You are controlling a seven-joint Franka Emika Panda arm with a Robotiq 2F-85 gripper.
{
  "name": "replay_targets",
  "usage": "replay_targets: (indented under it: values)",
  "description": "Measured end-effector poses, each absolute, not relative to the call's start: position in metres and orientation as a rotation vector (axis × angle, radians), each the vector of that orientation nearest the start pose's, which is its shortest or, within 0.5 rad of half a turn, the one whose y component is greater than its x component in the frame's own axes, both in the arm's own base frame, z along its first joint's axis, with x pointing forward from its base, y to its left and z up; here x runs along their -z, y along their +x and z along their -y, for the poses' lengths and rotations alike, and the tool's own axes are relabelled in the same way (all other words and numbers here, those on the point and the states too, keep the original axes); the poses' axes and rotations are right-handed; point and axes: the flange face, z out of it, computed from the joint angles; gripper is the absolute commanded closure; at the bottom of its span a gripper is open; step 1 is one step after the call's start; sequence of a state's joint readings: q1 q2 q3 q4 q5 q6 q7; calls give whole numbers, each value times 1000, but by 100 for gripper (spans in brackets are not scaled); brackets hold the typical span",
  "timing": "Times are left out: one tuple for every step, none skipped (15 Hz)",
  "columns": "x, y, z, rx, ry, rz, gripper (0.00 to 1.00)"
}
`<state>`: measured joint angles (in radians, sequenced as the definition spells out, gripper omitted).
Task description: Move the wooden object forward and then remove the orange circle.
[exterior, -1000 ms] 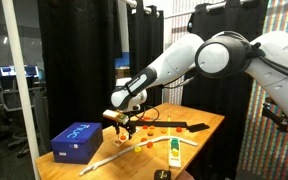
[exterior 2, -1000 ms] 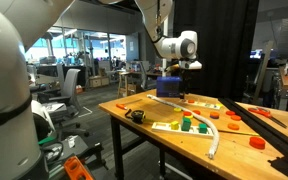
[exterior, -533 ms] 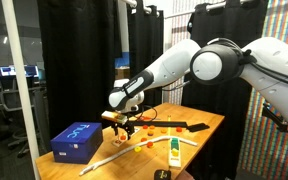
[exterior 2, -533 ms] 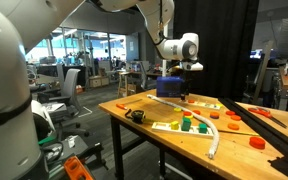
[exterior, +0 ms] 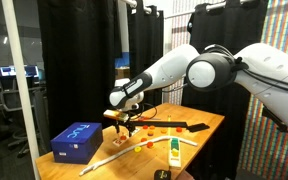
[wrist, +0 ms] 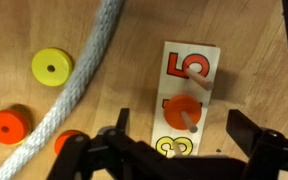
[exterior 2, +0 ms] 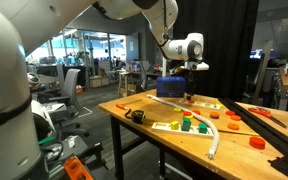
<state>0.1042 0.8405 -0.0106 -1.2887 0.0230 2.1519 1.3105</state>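
Note:
My gripper's fingers are already astride the board's long edges. My open gripper needs to go down onto the board's end by the yellow numeral (wrist: 175, 138) and close on them.
In the wrist view the wooden board (wrist: 210, 92) lies on the table with a red 5, a yellow 3 and small pegs. An orange circle (wrist: 180, 108) sits on the peg between those numerals. My gripper (wrist: 184, 138) is open and empty, hovering over the board with one finger (wrist: 117, 131) on each side of the orange circle, not touching it. In both exterior views the gripper (exterior: 122, 123) (exterior 2: 191, 90) hangs just above the table beside the blue box (exterior: 77, 141).
A thick white rope (wrist: 80, 72) curves left of the board. A yellow ring (wrist: 51, 67) and orange rings (wrist: 7, 125) lie beyond it. A second board with green and yellow pieces (exterior 2: 184, 124) and an orange disc (exterior 2: 255, 143) sit near the table's front.
The gripper has shifted slightly sideways above the board, still open. Nothing on the table has moved.

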Motion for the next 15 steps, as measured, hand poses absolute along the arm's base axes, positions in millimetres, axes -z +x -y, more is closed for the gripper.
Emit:
replay_targets:
  values:
    - [-242, 749, -69, 16, -2554, -1798, 0]
    - [-241, 751, -65, 21, -2556, -1801, 0]
    - [-238, 752, -62, 22, -2560, -1804, 0]
    - [-236, 754, -60, 23, -2563, -1806, 0]
    - [-233, 755, -59, 22, -2567, -1808, 0]
    - [-231, 757, -58, 22, -2570, -1808, 0]
    - [-228, 758, -57, 21, -2573, -1808, 0]
    - [-225, 759, -57, 18, -2577, -1808, 0]
    - [-222, 760, -56, 14, -2581, -1808, 0]
    - [-219, 761, -56, 11, -2584, -1808, 0]
    - [-216, 762, -55, 9, -2587, -1809, 0]
    - [-213, 763, -55, 9, -2589, -1809, 0]
    - [-211, 764, -54, 9, -2591, -1809, 0]
    - [-208, 765, -53, 9, -2594, -1810, 0]
    - [-206, 765, -52, 9, -2596, -1812, 0]
